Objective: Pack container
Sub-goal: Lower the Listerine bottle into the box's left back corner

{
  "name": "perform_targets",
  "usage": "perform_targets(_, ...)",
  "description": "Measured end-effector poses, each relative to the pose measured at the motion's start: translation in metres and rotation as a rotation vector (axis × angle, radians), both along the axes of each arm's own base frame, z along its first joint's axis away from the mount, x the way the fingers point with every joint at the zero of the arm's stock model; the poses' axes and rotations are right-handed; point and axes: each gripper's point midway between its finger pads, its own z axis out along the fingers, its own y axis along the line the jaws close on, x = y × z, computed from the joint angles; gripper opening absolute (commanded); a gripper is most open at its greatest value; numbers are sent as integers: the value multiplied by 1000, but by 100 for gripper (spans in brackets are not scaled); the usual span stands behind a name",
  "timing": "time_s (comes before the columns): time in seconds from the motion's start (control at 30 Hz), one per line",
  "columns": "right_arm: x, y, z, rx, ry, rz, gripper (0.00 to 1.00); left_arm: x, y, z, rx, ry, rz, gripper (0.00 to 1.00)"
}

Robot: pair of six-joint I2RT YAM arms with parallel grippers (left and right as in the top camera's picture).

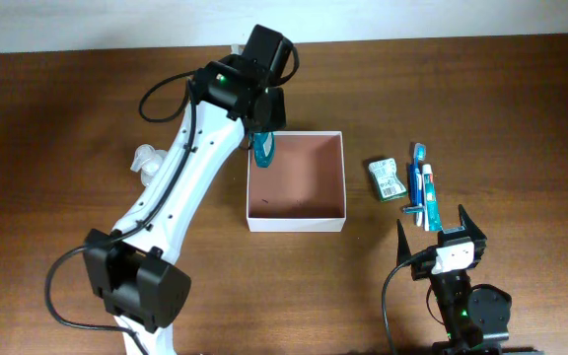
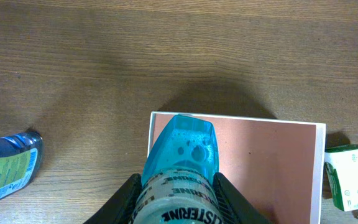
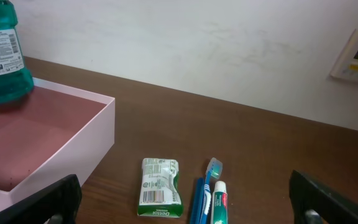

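Observation:
My left gripper is going to move down next into the container's far corner [image 1: 264, 151] [image 2: 169, 129] on the pump bottle's side. The mouthwash bottle is still hanging above the container's empty bottom there.
The container [image 1: 309, 219] is a square white-walled box with a reddish-brown inside, at the table's middle; it also shows in the left wrist view [image 2: 278, 162] and the right wrist view [image 3: 92, 143]. My left gripper [image 1: 264, 138] is shut on a teal Listerine mouthwash bottle [image 2: 182, 162], holding it over the container's far-left corner; the bottle also shows in the right wrist view [image 3: 2, 56]. My right gripper [image 1: 442, 229] is open and empty near the front edge. A green soap packet [image 1: 387, 178], a blue toothbrush [image 1: 417, 177] and a toothpaste tube [image 1: 429, 192] lie right of the container.
A clear pump bottle [image 1: 148, 160] lies left of the left arm. A blue-labelled bottle [image 2: 8, 165] lies on the wood at the left in the left wrist view. A wall runs behind the table, with a white panel [image 3: 356, 56] on it.

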Motion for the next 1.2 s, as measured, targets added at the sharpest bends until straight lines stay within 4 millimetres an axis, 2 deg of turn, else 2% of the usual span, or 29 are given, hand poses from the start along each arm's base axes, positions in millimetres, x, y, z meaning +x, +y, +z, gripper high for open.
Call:
perform_targets(0.37,0,0,0,0,0,0,98,7,-5,-41,69,62,0,13)
perform_targets(0.63,0,0,0,0,0,0,98,9,-3,-48,85,69,4,13)
perform_targets(0.83,0,0,0,0,0,0,98,11,-4,-70,111,110,5,13)
perform_targets(1.13,0,0,0,-1,0,0,98,9,-3,-71,116,117,4,14)
perform_targets(1.17,0,0,0,0,0,0,98,8,-3,-71,118,119,4,25)
perform_targets(1.2,0,0,0,0,0,0,98,8,-3,-71,118,121,5,30)
